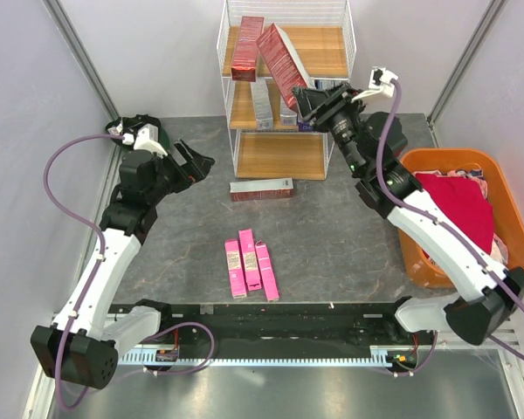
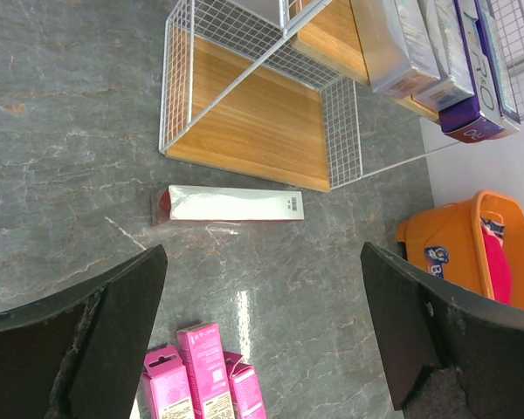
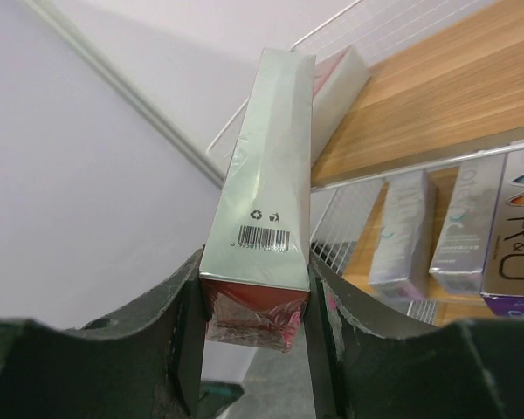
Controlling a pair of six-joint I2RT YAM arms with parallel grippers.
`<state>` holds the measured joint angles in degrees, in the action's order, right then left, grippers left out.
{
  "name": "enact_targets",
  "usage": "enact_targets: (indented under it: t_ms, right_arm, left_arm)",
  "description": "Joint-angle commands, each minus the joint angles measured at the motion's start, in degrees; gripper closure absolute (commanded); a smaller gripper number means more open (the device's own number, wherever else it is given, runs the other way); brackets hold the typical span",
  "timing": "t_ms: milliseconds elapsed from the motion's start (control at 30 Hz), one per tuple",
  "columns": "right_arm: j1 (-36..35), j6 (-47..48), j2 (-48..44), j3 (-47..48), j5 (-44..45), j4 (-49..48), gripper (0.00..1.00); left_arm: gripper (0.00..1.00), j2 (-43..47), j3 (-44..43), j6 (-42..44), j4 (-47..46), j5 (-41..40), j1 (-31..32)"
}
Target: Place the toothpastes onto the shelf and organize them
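I will swing my right gripper outward next, turning the held dark red toothpaste straight beside the first one on the top board [image 3: 372,124], because it still slants.
The shelf [image 1: 230,87] stands at the back of the table. One dark red toothpaste [image 1: 247,48] lies on its top board. My right gripper [image 1: 311,101] is shut on the end of another dark red toothpaste [image 3: 266,192], which tilts over the top board beside the first one [image 3: 339,87]. Silver and purple toothpastes [image 1: 264,103] [image 3: 400,234] stand on the middle board. In front of the shelf a dark red toothpaste [image 1: 261,188] [image 2: 231,203] lies on the table. Three pink toothpastes [image 1: 249,264] [image 2: 201,380] lie side by side nearer to me. My left gripper [image 1: 190,162] [image 2: 262,262] hangs open above the table, left of the shelf.
An orange tub [image 1: 419,253] [image 2: 454,249] with red and pink cloth in it sits at the right, under my right arm. Grey walls and metal posts close in the table on both sides. The shelf's wire sides [image 2: 342,131] rise around each board.
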<state>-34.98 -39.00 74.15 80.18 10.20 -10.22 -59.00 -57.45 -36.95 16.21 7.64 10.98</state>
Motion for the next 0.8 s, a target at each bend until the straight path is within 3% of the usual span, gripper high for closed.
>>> enact_targets:
  t_ms: [0, 167, 500, 767]
  right_arm:
    - [0.35, -2.30, 2.84, 5.33, 9.83, -7.00, 0.78]
    - [0.44, -4.24, 6.97, 7.26, 14.14, -9.73, 0.79]
    - [0.44, -12.05, 19.62, 19.13, 16.25, -2.88, 0.79]
    - [0.35, -17.42, 23.40, 20.27, 18.90, -3.76, 0.80]
  left_arm:
    - [0.00, 1.08, 0.76, 1.35, -0.39, -0.08, -0.17]
    - [0.00, 2.49, 1.64, 1.09, -0.39, -0.43, -0.17]
    - [0.00, 3.19, 2.69, 0.13, -0.21, -0.08, -0.17]
    - [0.00, 3.72, 3.84, -1.55, -0.30, 0.97, -0.08]
